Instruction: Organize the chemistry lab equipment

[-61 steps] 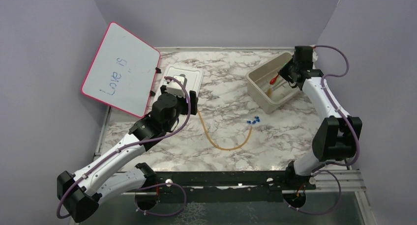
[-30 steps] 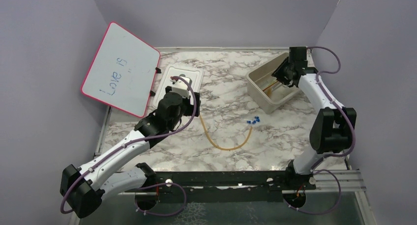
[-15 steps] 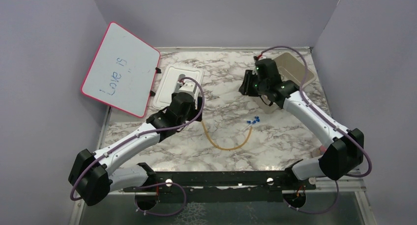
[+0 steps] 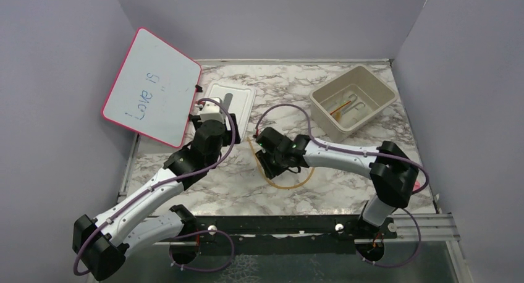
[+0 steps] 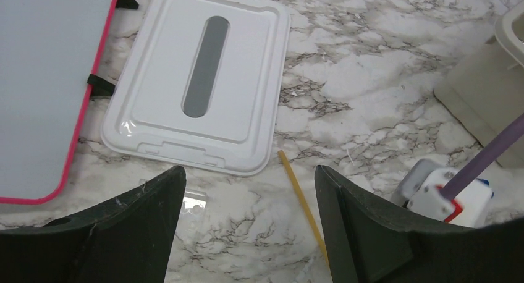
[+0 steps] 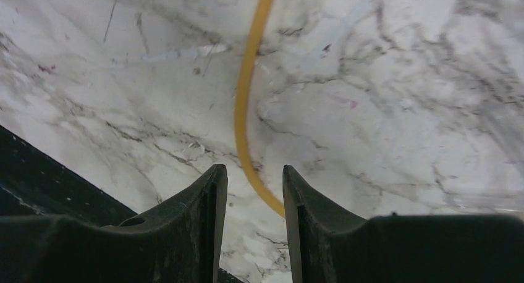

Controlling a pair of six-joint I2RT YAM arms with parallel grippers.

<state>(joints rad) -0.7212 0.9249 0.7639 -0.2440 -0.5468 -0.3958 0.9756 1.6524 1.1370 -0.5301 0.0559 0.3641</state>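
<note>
My right gripper is open above the amber rubber tube, and the tube runs between my fingertips but lies below them. My right gripper needs to go down onto the tube where its limb starts to bend.
An amber rubber tube lies in a U on the marble table. My right gripper hangs low over the tube's left limb. In the right wrist view the tube runs between the open right gripper fingers and passes behind the right one. My left gripper stands wide open and empty beside the white lid. Its wrist view shows the open left gripper over bare marble, with the tube's end just inside the right finger. A thin orange stick and silver tongs lie in the beige bin.
The beige bin stands at the back right. A white lid lies flat at the back left, with the pink-framed whiteboard tilted beside it. The right arm stretches across the table's middle. A black rail runs along the near edge.
My right arm has swung from the bin to the table's centre and come down over the tube. My left gripper has pulled back left, nearer the lid.
</note>
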